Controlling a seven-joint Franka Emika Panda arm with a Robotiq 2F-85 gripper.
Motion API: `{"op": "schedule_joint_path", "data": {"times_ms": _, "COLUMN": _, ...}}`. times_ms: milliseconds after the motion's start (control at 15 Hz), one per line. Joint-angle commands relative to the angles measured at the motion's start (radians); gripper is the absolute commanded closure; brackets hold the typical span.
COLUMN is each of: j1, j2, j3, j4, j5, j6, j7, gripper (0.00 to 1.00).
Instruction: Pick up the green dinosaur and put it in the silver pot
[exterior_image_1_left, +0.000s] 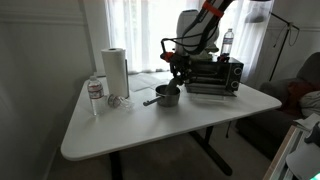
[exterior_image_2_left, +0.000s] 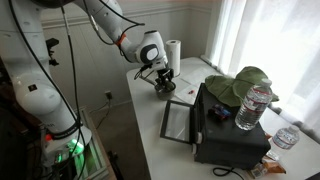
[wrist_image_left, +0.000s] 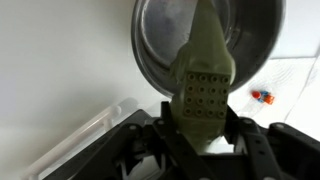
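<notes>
My gripper will next go down to the silver pot (exterior_image_1_left: 167, 97) and away from the toaster oven to let go of the dinosaur, as the dinosaur's held end overlaps the pot's rim.
In the wrist view my gripper (wrist_image_left: 201, 120) is shut on the green dinosaur (wrist_image_left: 203, 80), a dull grey-green toy with a studded underside. The toy hangs directly over the open mouth of the silver pot (wrist_image_left: 158, 38), whose inside looks empty. In an exterior view the gripper (exterior_image_1_left: 178, 73) hovers just above the pot (exterior_image_1_left: 167, 97), which has a long handle pointing left, next to the toaster oven. In the other exterior view the gripper (exterior_image_2_left: 160, 77) is at the far end of the table; the pot below it is clearly visible.
A silver-and-black toaster oven (exterior_image_1_left: 213, 75) stands right beside the pot, with a water bottle (exterior_image_1_left: 228, 42) on top. A paper towel roll (exterior_image_1_left: 116, 72) and another bottle (exterior_image_1_left: 95, 92) stand at the left. A pale green floppy lump (exterior_image_2_left: 240, 85) lies on the oven (exterior_image_2_left: 225, 130).
</notes>
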Motion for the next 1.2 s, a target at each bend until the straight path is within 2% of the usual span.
{"op": "schedule_joint_path", "data": {"times_ms": 0, "j1": 0.043, "j2": 0.037, "j3": -0.022, "j4": 0.039, "j5": -0.064, "j6": -0.002, "j7": 0.102, "gripper": 0.76}}
{"op": "schedule_joint_path", "data": {"times_ms": 400, "j1": 0.076, "j2": 0.095, "j3": -0.043, "j4": 0.089, "j5": -0.097, "j6": -0.024, "j7": 0.154, "gripper": 0.76}}
{"op": "schedule_joint_path", "data": {"times_ms": 667, "j1": 0.061, "j2": 0.125, "j3": -0.019, "j4": 0.106, "j5": -0.057, "j6": -0.033, "j7": 0.117, "gripper": 0.76}}
{"op": "schedule_joint_path", "data": {"times_ms": 1133, "j1": 0.080, "j2": 0.156, "j3": -0.031, "j4": 0.122, "j5": -0.064, "j6": -0.036, "j7": 0.124, "gripper": 0.76}}
